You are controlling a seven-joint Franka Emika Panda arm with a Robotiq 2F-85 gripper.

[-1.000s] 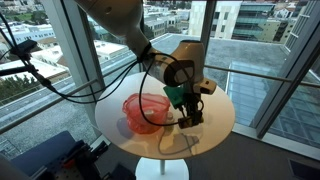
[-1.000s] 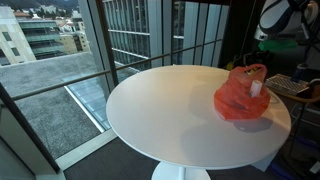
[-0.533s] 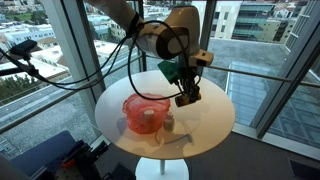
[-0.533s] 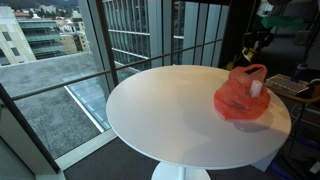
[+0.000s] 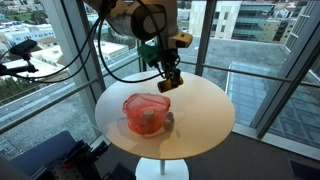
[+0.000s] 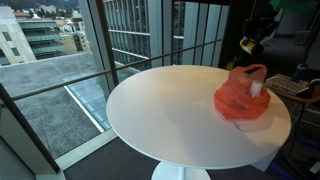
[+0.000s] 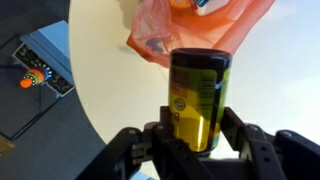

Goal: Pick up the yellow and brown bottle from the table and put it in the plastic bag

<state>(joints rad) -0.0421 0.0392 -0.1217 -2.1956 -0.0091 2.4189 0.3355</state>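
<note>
My gripper moves over the red plastic bag's open top (image 5: pixel 147 103) next and lowers inside to release the bottle (image 5: pixel 169 84), since the bottle still hangs beside the bag.
My gripper (image 7: pixel 195 140) is shut on the yellow and brown bottle (image 7: pixel 199 95), which fills the middle of the wrist view with its dark cap pointing away. In both exterior views the gripper (image 5: pixel 168 80) holds the bottle (image 5: pixel 169 84) (image 6: pixel 247 44) in the air above the round white table (image 5: pixel 205 115), behind and above the red plastic bag (image 5: pixel 146 112). The bag (image 6: pixel 243 93) lies open on the table and holds a white object; it also shows in the wrist view (image 7: pixel 190 25) just beyond the bottle.
Large windows and a glass railing surround the table (image 6: pixel 170 110). A dark box with an orange button (image 7: pixel 45 68) lies on the floor below the table edge. Black cables (image 5: pixel 60 75) hang from the arm.
The gripper has risen with the bottle and moved from the table's right side toward the back, above the bag.
</note>
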